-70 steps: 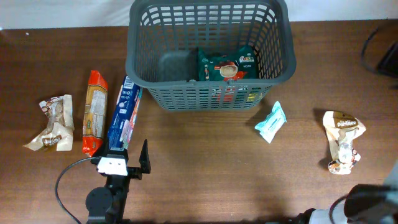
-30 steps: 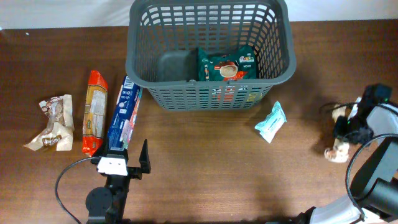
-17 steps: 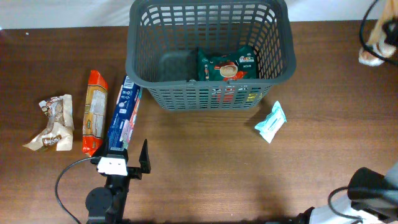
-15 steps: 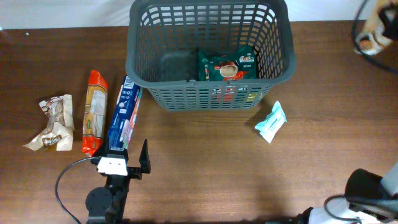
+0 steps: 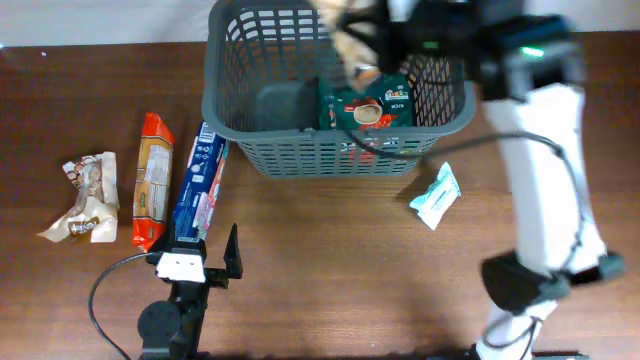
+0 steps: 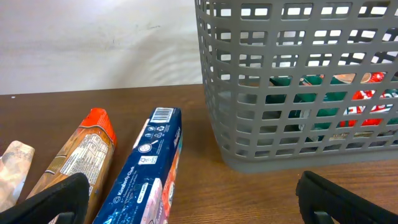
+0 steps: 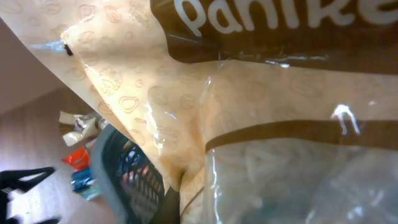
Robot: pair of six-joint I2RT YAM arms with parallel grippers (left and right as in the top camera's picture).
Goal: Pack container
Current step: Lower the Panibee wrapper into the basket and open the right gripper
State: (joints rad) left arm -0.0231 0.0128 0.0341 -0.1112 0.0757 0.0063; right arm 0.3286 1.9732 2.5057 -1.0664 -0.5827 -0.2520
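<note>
The basket's bare bottom [image 5: 285, 104] shows beside the green snack packet, so I should next move my right gripper toward the basket's side by the blue box, then down into the basket.
The container [image 5: 240, 135] is a dark grey lattice basket at the table's back centre, with a green snack packet [image 5: 365, 106] lying inside it. My right gripper [image 5: 385, 33] reaches in over the basket's rim from the right, shut on a beige packet with white lettering [image 5: 349, 47]. That packet [image 7: 249, 124] fills the right wrist view, hiding the fingers, and the basket wall [image 7: 115, 180] shows below it. My left gripper [image 5: 206, 262] stands open near the front left, empty, facing the basket [image 6: 298, 81] and a blue box [image 6: 146, 180].
Left of the basket lie the blue box [image 5: 198, 185], an orange packet [image 5: 152, 180] and a crumpled beige-brown packet [image 5: 85, 200]. A light blue packet [image 5: 436, 196] lies right of the basket's front. My right arm [image 5: 545, 170] spans the right side of the table.
My right arm picked the beige packet off the table's right side and swung it left, over the basket. The left arm and the other packets have not moved.
</note>
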